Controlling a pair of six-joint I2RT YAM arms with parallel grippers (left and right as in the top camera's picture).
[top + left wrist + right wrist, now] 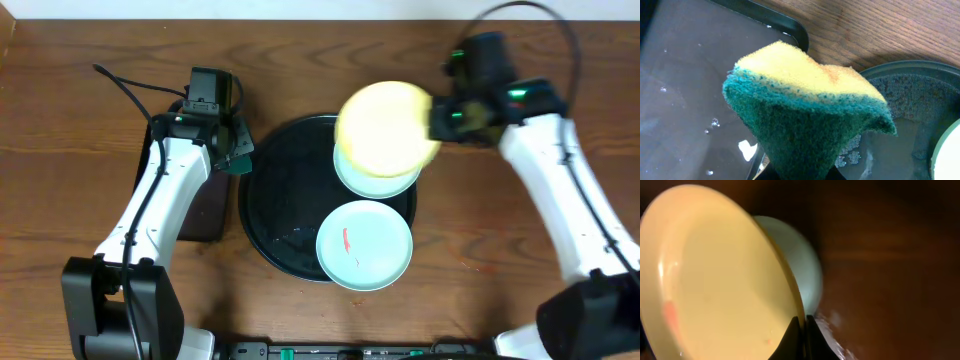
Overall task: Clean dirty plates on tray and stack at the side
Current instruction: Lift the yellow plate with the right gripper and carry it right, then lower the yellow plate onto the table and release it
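My right gripper carries the yellow plate to the right in the overhead view and down onto the wooden table beside the round tray next.
My right gripper is shut on the rim of the pale yellow plate and holds it lifted above the round black tray. In the right wrist view the yellow plate fills the left side, with my fingers pinching its edge. A mint-green plate lies under it on the tray and shows behind it in the right wrist view. A second mint-green plate with a red smear lies at the tray's front right. My left gripper is shut on a yellow and green sponge at the tray's left rim.
A dark rectangular tray with water drops lies under the left arm, left of the round tray; it also shows in the overhead view. Bare wooden table surrounds both trays.
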